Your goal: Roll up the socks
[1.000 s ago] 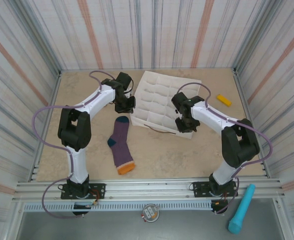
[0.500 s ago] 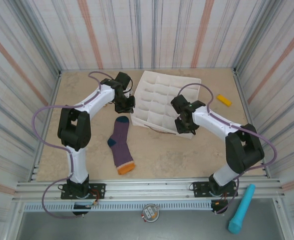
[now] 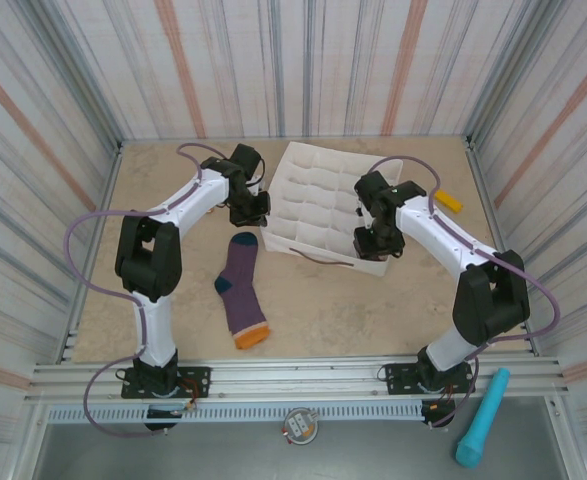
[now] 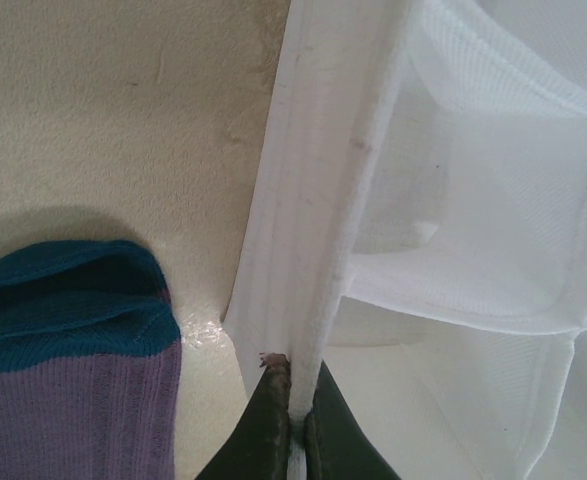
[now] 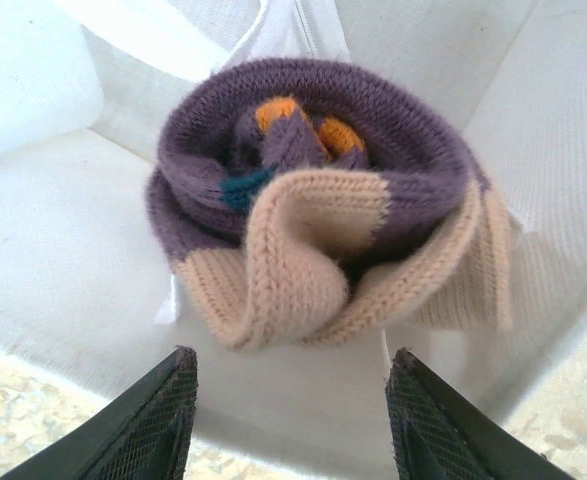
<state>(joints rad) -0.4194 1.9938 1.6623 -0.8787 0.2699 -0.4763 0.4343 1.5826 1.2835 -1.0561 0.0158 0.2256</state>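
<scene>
The tray is crooked on the tabletop, so my left gripper next eases its pinched rim a little farther away from the purple sock's teal cuff and releases it once the tray is straight.
One purple sock (image 3: 241, 290) with a teal heel and an orange toe lies flat on the table; its teal cuff end (image 4: 68, 300) shows at the lower left of the left wrist view. A second sock (image 5: 313, 200), rolled into a bundle with a beige cuff outside, sits in a near-edge compartment of the white tray (image 3: 313, 170). My right gripper (image 5: 291, 400) hangs open just in front of the bundle, fingers apart and touching nothing; from above it (image 3: 373, 243) stands over the tray's near right edge. My left gripper (image 4: 298, 405) is shut on the tray's left rim (image 4: 318, 230).
A yellow block (image 3: 447, 200) lies on the table right of the tray. A teal cylinder (image 3: 482, 416) rests outside the table at the bottom right. Striped walls close in the table on three sides.
My right gripper has opened and let go of the rolled sock in the tray compartment, and its wrist has risen slightly. The left arm and the flat sock have not moved.
</scene>
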